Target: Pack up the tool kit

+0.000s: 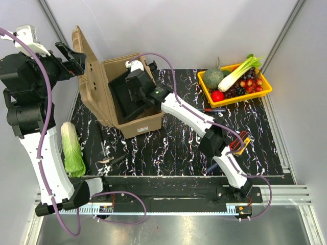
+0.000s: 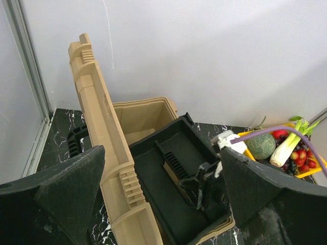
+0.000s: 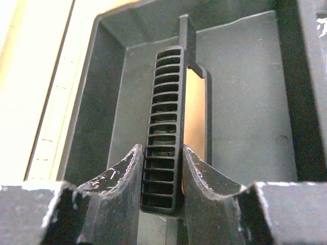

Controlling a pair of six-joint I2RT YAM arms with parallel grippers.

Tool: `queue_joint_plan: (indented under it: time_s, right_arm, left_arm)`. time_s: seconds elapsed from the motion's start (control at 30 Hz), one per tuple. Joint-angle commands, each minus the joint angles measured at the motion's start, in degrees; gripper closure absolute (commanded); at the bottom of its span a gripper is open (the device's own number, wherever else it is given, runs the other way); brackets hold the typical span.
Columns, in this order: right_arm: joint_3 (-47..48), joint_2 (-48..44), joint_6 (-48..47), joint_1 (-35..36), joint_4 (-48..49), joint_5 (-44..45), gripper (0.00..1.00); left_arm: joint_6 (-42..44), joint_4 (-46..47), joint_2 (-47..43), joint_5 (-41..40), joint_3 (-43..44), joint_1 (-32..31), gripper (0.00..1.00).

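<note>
I will next lift the black tray clear of the toolbox with my right gripper, carry it to its right in the top view, then lower and release it on bare mat [image 1: 185,137].
The tan toolbox [image 1: 140,125] stands open at the back left, its ribbed lid [image 1: 87,76] upright. It also shows in the left wrist view [image 2: 102,153]. My right gripper [image 1: 134,88] is shut on the ribbed centre handle [image 3: 164,102] of the black inner tray [image 1: 122,99], which sits tilted in the box mouth. My right gripper's jaws [image 3: 162,158] pinch the handle from both sides. My left gripper [image 1: 75,57] is open at the lid's top edge; in its wrist view [image 2: 162,153] the lid stands between the wide-apart fingers. Small hand tools lie on the mat: a screwdriver [image 1: 212,109] and pliers [image 1: 110,160].
A yellow tray of vegetables [image 1: 265,89] stands at the back right. A napa cabbage [image 1: 72,149] lies at the left, by the left arm. An orange-handled tool [image 1: 241,143] and a blue handle [image 1: 211,167] lie under the right arm.
</note>
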Motion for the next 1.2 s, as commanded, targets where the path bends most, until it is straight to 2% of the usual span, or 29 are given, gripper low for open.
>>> queue_joint_plan:
  time_s: [0.0, 0.23, 0.4, 0.73, 0.97, 1.17]
  right_arm:
    - [3.19, -10.28, -3.45, -0.08, 5.45, 4.37, 1.0]
    - [-5.06, -18.45, -3.89, -2.45, 5.1, 7.72, 1.0]
    - [-16.04, -26.18, -1.18, -6.14, 5.28, 9.93, 1.0]
    - [-46.45, -45.78, 7.7, -16.34, 7.74, 7.11, 1.0]
    - [-62.36, -54.05, 14.73, -18.98, 5.54, 5.18, 1.0]
    - [-73.7, -58.45, 16.94, -19.33, 6.24, -1.4, 1.0]
  left_arm:
    - [0.68, 0.59, -0.72, -1.19, 2.15, -0.05, 0.01]
    - [0.5, 0.68, -0.63, -0.66, 1.97, -0.05, 0.01]
    - [0.33, 0.59, -0.46, -0.31, 1.8, -0.05, 0.01]
    - [-0.38, 0.68, 1.03, 0.92, 1.71, -0.06, 0.01]
    - [-0.82, 1.2, 1.56, 1.63, 0.74, -0.06, 0.01]
    - [-0.9, 1.38, 1.91, 1.62, 0.48, -0.05, 0.01]
